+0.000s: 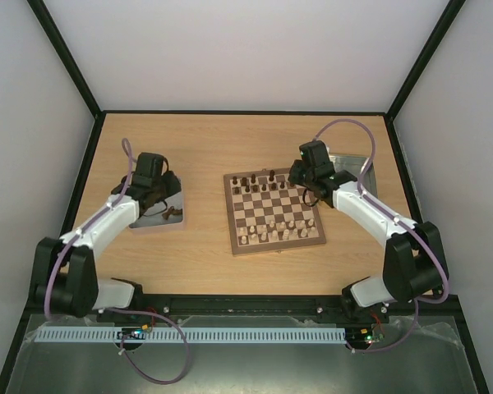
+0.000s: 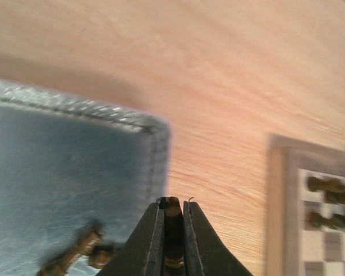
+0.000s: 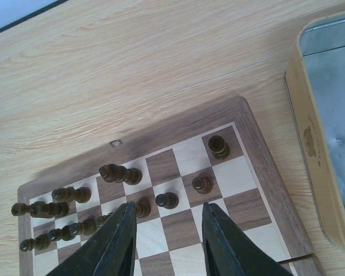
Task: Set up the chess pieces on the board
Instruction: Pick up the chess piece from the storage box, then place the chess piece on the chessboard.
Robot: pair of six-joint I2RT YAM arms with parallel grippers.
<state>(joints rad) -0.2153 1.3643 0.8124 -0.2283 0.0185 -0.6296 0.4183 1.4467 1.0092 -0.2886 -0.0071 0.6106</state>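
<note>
Next I will swing my left gripper to the right in the top view, then down onto the board's empty middle squares, which lie on that side, below it.
The board (image 1: pixel 271 208) lies mid-table, with dark chess pieces (image 1: pixel 255 182) along its far rows and pale pieces on its near rows. My left gripper (image 1: pixel 163 205) hovers over the left metal tray (image 1: pixel 152 223). In the left wrist view it (image 2: pixel 173 204) is shut on a dark chess piece (image 2: pixel 173 230) near the tray's corner; a few more dark pieces (image 2: pixel 75 256) lie in the tray. My right gripper (image 1: pixel 306 187) is open and empty over the board's far right corner. In the right wrist view it (image 3: pixel 168 230) stands above placed dark pieces (image 3: pixel 202 184) on the board (image 3: pixel 178 129).
A second metal tray (image 1: pixel 357 168) sits right of the board and also shows in the right wrist view (image 3: pixel 328 144). Bare wooden table (image 1: pixel 205 148) separates the left tray from the board. Black frame posts and white walls enclose the table.
</note>
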